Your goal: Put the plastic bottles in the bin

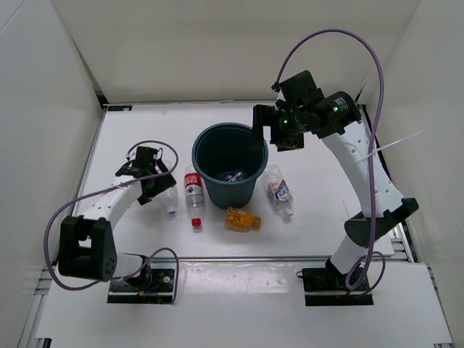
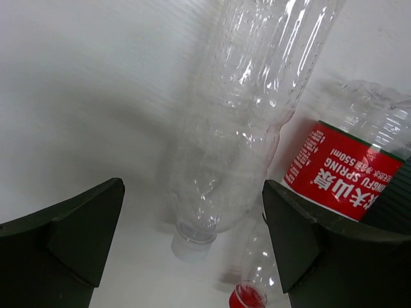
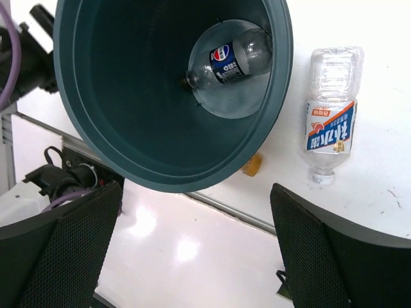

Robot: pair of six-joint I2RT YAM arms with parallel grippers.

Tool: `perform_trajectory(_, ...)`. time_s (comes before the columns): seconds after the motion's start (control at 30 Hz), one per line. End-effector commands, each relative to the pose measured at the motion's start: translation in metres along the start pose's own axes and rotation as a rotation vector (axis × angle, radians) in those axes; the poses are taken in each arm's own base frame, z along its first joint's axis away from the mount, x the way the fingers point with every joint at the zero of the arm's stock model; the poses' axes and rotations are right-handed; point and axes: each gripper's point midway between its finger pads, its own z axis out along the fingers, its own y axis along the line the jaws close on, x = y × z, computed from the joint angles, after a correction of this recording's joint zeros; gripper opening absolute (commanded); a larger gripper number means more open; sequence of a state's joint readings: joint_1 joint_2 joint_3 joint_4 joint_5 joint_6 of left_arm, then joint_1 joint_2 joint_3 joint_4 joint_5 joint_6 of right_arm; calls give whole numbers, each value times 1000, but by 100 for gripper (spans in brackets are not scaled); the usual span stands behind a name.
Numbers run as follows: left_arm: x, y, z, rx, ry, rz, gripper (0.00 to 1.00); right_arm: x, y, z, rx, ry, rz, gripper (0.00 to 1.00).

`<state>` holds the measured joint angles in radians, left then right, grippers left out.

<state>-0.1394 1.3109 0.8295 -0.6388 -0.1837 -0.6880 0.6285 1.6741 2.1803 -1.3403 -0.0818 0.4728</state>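
My left gripper moves down and shifts slightly toward the red-labelled bottle (image 1: 193, 190) next, its fingers on either side of the clear bottle's body.
The dark blue-grey bin (image 1: 217, 190) stands mid-table with one clear dark-labelled bottle (image 1: 233, 175) lying inside, also seen in the right wrist view (image 3: 228, 58). My right gripper (image 1: 272, 134) is open and empty above the bin's right rim (image 3: 282, 77). A red-labelled bottle (image 1: 193, 190) lies left of the bin. A clear bottle (image 1: 168, 203) lies beside it. My left gripper (image 2: 192, 237) is open, low over that clear bottle (image 2: 244, 122), its fingers apart from it. An orange bottle (image 1: 241, 218) lies in front of the bin. A clear white-and-blue-labelled bottle (image 1: 278, 190) lies to the bin's right.
White walls enclose the table at the back and on both sides. The table's front edge with a metal rail (image 1: 275, 257) runs just ahead of the orange bottle. The right arm's purple cable (image 1: 341, 36) loops high over the back right.
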Motion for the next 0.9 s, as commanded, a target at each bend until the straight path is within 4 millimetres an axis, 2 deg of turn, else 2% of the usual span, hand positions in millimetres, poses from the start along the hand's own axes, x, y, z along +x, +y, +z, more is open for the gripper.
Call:
perform_trajectory(0.0,-7,-19,10,63,10,43,100,2,1,-14,-18,-23,-38,100)
perform_trajectory(0.23,4,-26,46,26,129,129,99,6,1,-21,-36,-24,-32,100)
perform_trajectory(0.33,-4,-44,44,87,140,144,84,6,-3,-20,-28,-19,-24,100)
perform_trajectory(0.37,-8,-53,39,123,148,141,68,8,-4,-22,-28,-21,-24,100)
perform_trajectory(0.43,-21,-67,22,184,108,126,50,9,-6,-20,-27,-9,-15,100)
perform_trajectory(0.47,-31,-74,7,220,77,109,38,9,-6,-20,-26,-9,-15,100)
perform_trajectory(0.53,-37,-80,-11,245,68,76,38,9,-10,-17,-17,-3,-6,100)
perform_trajectory(0.6,-59,-88,-41,275,4,40,36,9,-10,-17,-17,-3,-6,100)
perform_trajectory(0.63,-58,-82,-52,249,15,41,36,11,-12,-16,-13,5,-4,100)
perform_trajectory(0.67,-81,-88,-74,257,-50,16,36,9,-11,-15,-17,-3,-6,100)
perform_trajectory(0.77,-111,-94,-127,308,-154,-9,36,12,-13,-7,-12,8,7,100)
perform_trajectory(0.8,-129,-102,-153,358,-219,-18,36,13,-14,-8,-14,4,6,100)
perform_trajectory(0.83,-137,-108,-178,423,-270,-23,36,14,-15,-8,-8,-4,16,100)
perform_trajectory(0.87,-146,-114,-194,472,-311,-25,37,15,-21,2,3,5,26,100)
